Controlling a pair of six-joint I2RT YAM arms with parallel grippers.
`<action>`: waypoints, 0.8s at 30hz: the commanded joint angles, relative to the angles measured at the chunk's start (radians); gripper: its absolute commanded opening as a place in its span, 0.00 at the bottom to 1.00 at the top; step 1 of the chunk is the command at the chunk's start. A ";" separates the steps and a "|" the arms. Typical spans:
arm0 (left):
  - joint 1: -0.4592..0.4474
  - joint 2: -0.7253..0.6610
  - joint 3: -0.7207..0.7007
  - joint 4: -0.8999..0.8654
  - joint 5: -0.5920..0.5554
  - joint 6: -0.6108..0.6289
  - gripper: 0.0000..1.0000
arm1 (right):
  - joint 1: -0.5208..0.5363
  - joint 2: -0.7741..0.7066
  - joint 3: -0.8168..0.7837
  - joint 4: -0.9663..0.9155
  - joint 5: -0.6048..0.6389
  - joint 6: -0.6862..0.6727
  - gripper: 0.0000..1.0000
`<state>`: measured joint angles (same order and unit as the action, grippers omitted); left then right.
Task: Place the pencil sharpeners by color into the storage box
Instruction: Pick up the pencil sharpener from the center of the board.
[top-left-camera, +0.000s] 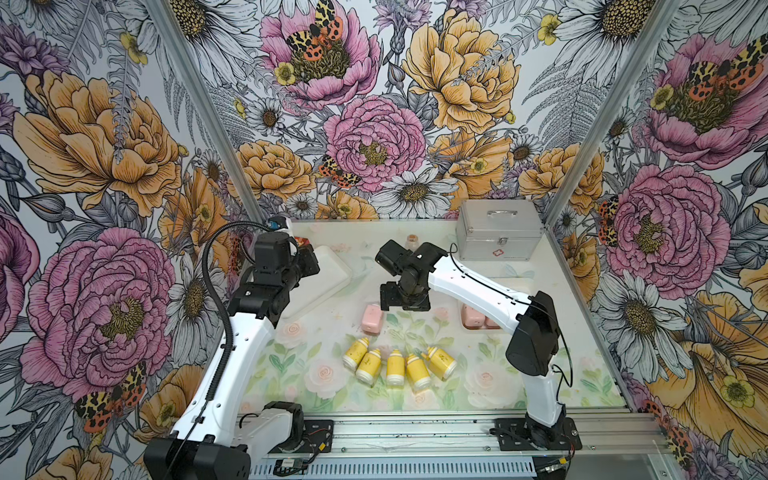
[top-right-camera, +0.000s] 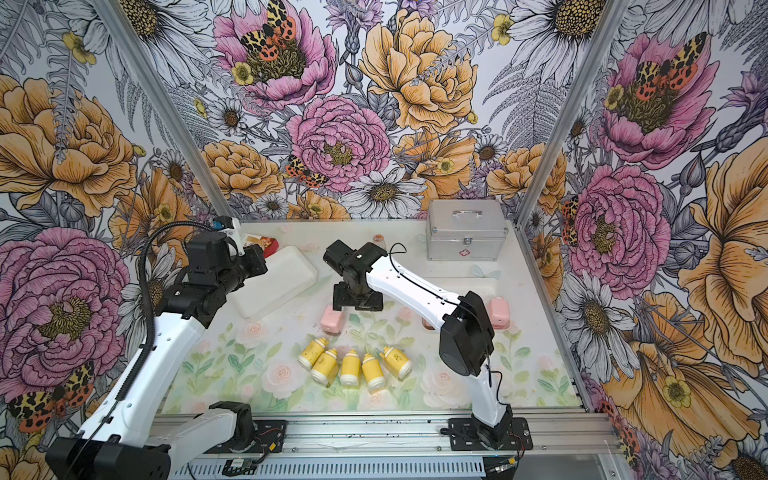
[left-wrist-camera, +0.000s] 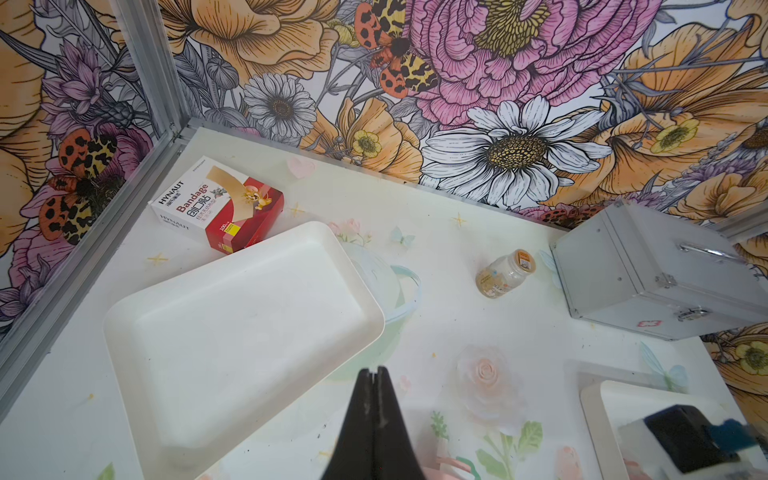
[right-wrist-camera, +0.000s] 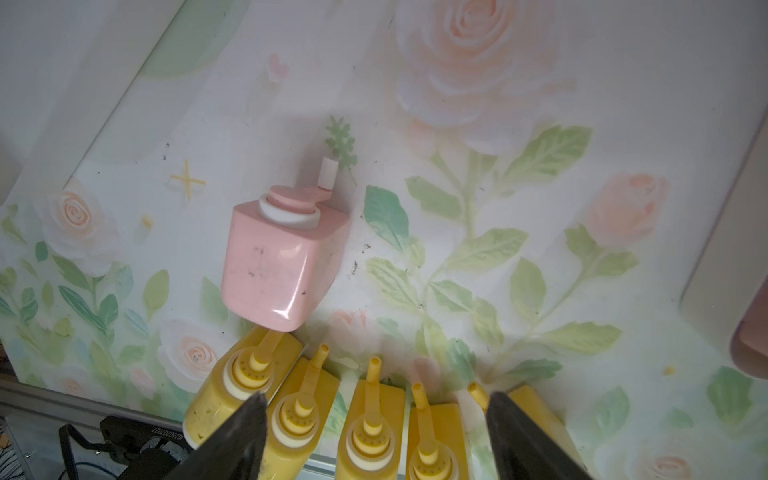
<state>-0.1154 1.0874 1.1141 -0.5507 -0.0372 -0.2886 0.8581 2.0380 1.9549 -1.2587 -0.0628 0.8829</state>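
I will next move my right gripper across and down until its open fingers are on both sides of the loose pink sharpener's body (top-left-camera: 372, 318) (right-wrist-camera: 274, 260), because the sharpener is outside the box that holds the other pink ones.
Several yellow bottle-shaped pencil sharpeners (top-left-camera: 395, 368) lie side by side in a row near the table's front. One pink sharpener (top-left-camera: 372, 318) lies loose just behind the row and is also seen in the right wrist view (right-wrist-camera: 278, 266). More pink sharpeners (top-right-camera: 498, 311) sit in a white storage box (right-wrist-camera: 723, 257) on the right, partly hidden by my right arm. My right gripper (right-wrist-camera: 376, 397) hangs open above the yellow row with nothing between its fingers. My left gripper (left-wrist-camera: 376, 372) is shut and empty, next to the near edge of a second, empty white storage box (left-wrist-camera: 249, 332) at the left rear.
A silver metal case (top-left-camera: 498, 228) stands at the back right. A small clear jar (left-wrist-camera: 505, 272) lies left of it. A red and white bandage carton (left-wrist-camera: 220, 205) sits in the back left corner behind the empty box. Walls enclose three sides.
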 joint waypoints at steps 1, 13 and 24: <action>0.010 -0.012 0.009 0.005 -0.010 -0.004 0.00 | 0.008 0.038 0.054 0.049 -0.060 0.061 0.85; 0.011 -0.013 0.009 0.006 -0.009 -0.003 0.00 | 0.024 0.169 0.148 0.072 -0.093 0.104 0.86; 0.011 -0.011 0.009 0.006 -0.003 -0.005 0.00 | 0.029 0.275 0.212 0.073 -0.125 0.105 0.85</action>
<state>-0.1135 1.0874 1.1141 -0.5507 -0.0368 -0.2886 0.8783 2.2822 2.1342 -1.1915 -0.1780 0.9771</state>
